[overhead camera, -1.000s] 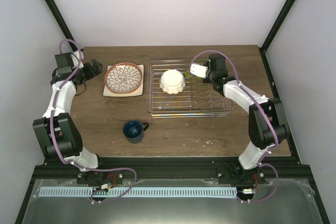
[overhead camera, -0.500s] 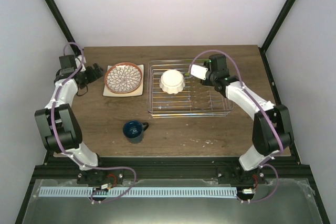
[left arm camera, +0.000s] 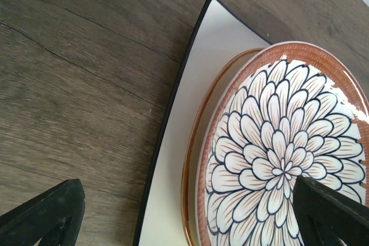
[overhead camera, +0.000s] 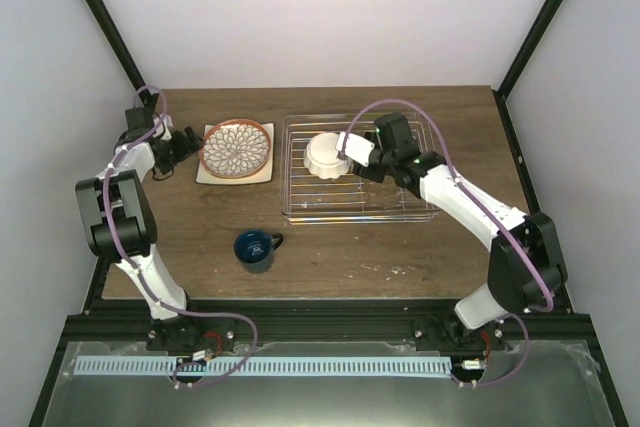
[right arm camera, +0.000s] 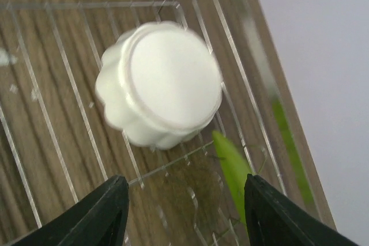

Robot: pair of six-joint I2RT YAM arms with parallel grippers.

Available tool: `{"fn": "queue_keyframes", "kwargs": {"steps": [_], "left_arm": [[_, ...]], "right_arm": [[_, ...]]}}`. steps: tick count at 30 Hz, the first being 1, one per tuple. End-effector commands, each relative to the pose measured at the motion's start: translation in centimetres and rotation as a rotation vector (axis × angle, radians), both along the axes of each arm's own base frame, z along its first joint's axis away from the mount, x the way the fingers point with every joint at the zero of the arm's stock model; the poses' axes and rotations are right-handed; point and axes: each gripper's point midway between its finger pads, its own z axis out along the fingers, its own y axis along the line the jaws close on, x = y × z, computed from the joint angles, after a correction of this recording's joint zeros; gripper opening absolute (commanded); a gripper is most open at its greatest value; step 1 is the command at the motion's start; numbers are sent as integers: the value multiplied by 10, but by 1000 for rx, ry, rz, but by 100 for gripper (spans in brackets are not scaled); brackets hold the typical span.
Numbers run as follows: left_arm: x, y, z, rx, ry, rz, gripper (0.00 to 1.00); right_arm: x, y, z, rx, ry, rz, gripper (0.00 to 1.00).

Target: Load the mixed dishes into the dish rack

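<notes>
I need to move my left gripper down toward the right in the top view and close on the nearest rim of the plate, because the floral plate (overhead camera: 236, 147) is on top and its rim is uncovered.
The beige floral round plate (overhead camera: 236, 147) lies on another round plate, on the white square plate (overhead camera: 209, 172) (left arm camera: 173, 159) at the back left; all three fill the left wrist view. My left gripper (overhead camera: 182, 141) is open and empty just left of them, its jaws (left arm camera: 189, 184) spread over the plates' near rim. The white scalloped bowl (overhead camera: 327, 155) sits upside down in the dish rack (overhead camera: 365, 215). My right gripper (overhead camera: 348, 155) is open and empty just right of the bowl (right arm camera: 161, 84). A lime-green plate (right arm camera: 233, 171) stands on edge in the rack. The dark blue mug (overhead camera: 255, 249) stands on the table.
The rack's right half (overhead camera: 410, 192) holds nothing that I can see. Bare wooden table (overhead camera: 400, 257) runs along the front, in front of the rack and around the mug. Black frame posts stand at the back corners.
My right gripper has swung left across the rack to the bowl's right side. My left wrist has dropped lower, its gripper still beside the stacked plates.
</notes>
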Motion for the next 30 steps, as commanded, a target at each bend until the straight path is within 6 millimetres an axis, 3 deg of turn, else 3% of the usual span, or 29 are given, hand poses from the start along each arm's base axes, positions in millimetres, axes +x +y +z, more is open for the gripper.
{"fn": "queue_keyframes", "kwargs": {"steps": [1,3,9,15,23,30], "left_arm": [[16,-8,-1,-20,-35,-34,99],[19,-12,-7,-21,-24,-48,94],[25,-28,-19,12,-11,-95,76],[29,-37,-28,47,11,-127,55],[27,-38,-40,69,47,-145,35],[24,-37,-38,83,52,-150,3]], "right_arm": [[19,25,42,189,26,-56,55],[30,33,55,236,48,-86,53],[50,56,64,278,162,-158,48],[48,71,59,285,186,-151,47],[46,68,56,276,182,-165,45],[45,68,53,275,190,-173,44]]}}
